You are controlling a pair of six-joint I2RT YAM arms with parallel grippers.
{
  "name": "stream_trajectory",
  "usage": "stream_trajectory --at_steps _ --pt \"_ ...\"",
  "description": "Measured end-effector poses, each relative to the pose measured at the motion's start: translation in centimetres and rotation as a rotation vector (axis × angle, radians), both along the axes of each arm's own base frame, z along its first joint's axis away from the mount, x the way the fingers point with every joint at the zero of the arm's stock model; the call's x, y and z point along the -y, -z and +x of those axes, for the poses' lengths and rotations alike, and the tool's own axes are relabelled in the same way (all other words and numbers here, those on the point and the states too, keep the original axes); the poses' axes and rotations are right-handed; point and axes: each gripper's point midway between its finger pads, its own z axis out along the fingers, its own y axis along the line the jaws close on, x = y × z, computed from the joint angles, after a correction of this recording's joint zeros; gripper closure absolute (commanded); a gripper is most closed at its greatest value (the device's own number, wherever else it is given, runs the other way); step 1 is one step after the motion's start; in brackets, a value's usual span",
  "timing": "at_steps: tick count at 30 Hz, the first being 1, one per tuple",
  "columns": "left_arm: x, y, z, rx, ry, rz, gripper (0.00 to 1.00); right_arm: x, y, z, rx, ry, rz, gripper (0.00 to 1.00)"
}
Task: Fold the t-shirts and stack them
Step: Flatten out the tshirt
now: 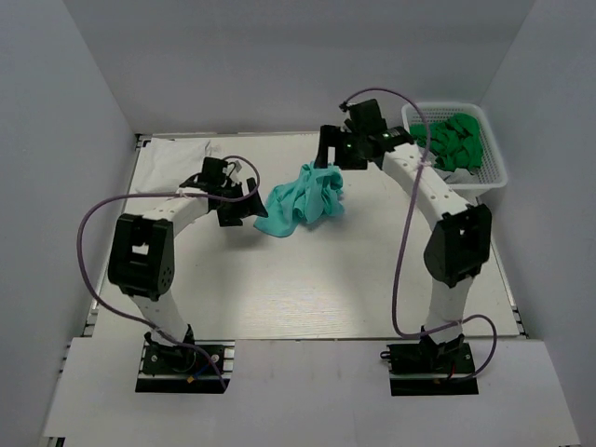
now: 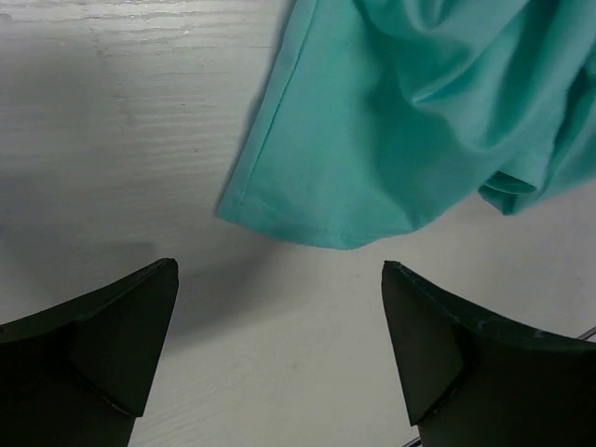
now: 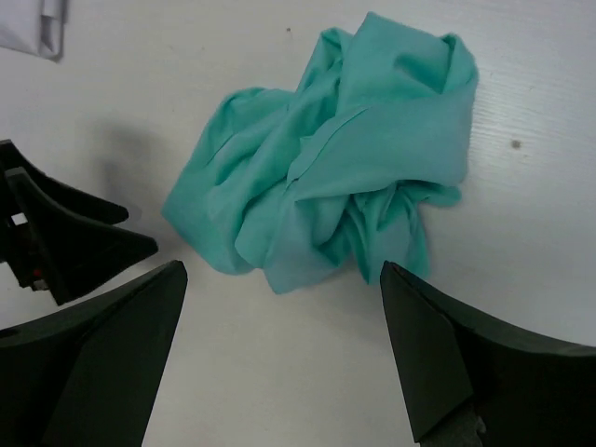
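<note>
The shirt's flat hem corner (image 1: 262, 224) (image 2: 240, 207) pokes out below my left gripper, to its right in the top view. The open fingers go down that way onto it next.
A light teal t-shirt (image 1: 303, 200) lies crumpled on the table's middle. It also shows in the left wrist view (image 2: 372, 121) and the right wrist view (image 3: 335, 158). My left gripper (image 1: 248, 207) is open and empty just left of the shirt, its jaws (image 2: 277, 267) short of the shirt's hem. My right gripper (image 1: 328, 155) is open and empty above the shirt's far side, its jaws (image 3: 281, 270) over the shirt. A white t-shirt (image 1: 177, 160) lies flat at the back left. Bright green t-shirts (image 1: 456, 138) fill the basket, with a grey-white one (image 1: 456, 175) under them.
A white plastic mesh basket (image 1: 494, 172) stands at the back right corner. My left gripper's fingers (image 3: 65, 237) show at the left of the right wrist view. A corner of white cloth (image 3: 37, 23) is at its top left. White walls enclose the table.
</note>
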Motion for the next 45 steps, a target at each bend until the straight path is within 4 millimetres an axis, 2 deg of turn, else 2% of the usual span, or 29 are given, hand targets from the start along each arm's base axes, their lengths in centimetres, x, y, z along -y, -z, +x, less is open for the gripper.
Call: stream_trajectory --at_steps 2,5,11,12,15,16,18,19,20,22,27,30,32,33,36,38,41,43,45 --pt "0.4 1.6 0.1 -0.035 0.007 0.025 0.0 -1.4 0.4 0.1 -0.013 -0.008 -0.016 0.1" --pt "0.7 3.3 0.7 -0.068 0.003 0.075 0.0 -3.5 1.8 1.6 -0.013 0.016 -0.041 0.1" --pt "1.9 3.9 2.7 -0.048 0.007 0.14 0.0 -3.3 6.1 2.1 -0.095 0.097 -0.105 0.15" --pt "2.1 3.9 2.8 -0.043 0.011 0.148 0.05 -3.2 6.6 2.1 -0.107 0.107 -0.112 0.15" --pt "2.8 4.2 2.8 -0.032 0.025 0.168 0.23 -2.9 7.6 2.3 -0.126 0.137 -0.131 0.26" --pt "3.1 4.3 2.8 -0.029 0.03 0.172 0.39 -2.8 7.9 2.3 -0.13 0.146 -0.135 0.32" --pt "3.6 4.8 2.5 -0.036 0.041 0.179 0.62 -2.7 8.4 2.6 -0.132 0.167 -0.141 0.47" --pt "3.9 4.9 2.5 -0.037 0.046 0.18 0.94 -2.7 8.6 2.7 -0.132 0.175 -0.147 0.68" --pt "4.1 5.1 2.4 -0.042 0.05 0.181 1.0 -2.6 8.8 2.8 -0.133 0.183 -0.151 0.79" --pt "4.4 5.4 2.2 -0.05 0.061 0.18 1.0 -2.4 9.1 3.0 -0.132 0.207 -0.157 1.0" --pt "4.5 5.1 2.4 -0.039 0.054 0.184 1.0 -1.8 8.6 3.7 -0.093 0.251 -0.182 1.0" --pt "4.1 3.4 3.2 0.004 0.027 0.187 1.0 -1.1 7.0 3.6 -0.05 0.257 -0.191 1.0" --pt "4.1 0.4 4.8 0.075 0.0 0.181 1.0 -0.6 4.6 3.4 -0.002 0.254 -0.186 1.0" --pt "4.1 -1.9 6.2 0.133 -0.018 0.175 1.0 -0.4 3.2 3.4 0.028 0.25 -0.178 1.0" --pt "4.0 -11.5 10.1 0.375 -0.089 0.141 1.0 0.3 -3.1 3.0 0.16 0.237 -0.134 1.0" --pt "3.3 -19.1 11.3 0.547 -0.146 0.117 1.0 1.0 -7.5 2.6 0.26 0.234 -0.099 1.0" --pt "1.2 -30.1 11.1 0.777 -0.261 0.094 1.0 2.3 -14.6 1.5 0.424 0.245 -0.05 1.0" --pt "-0.6 -36.0 9.7 0.898 -0.339 0.082 1.0 3.6 -19.0 0.4 0.529 0.265 -0.018 1.0" --pt "-2.7 -40.3 7.5 0.987 -0.411 0.083 1.0 5.2 -22.7 -1.0 0.616 0.289 0.001 1.0"
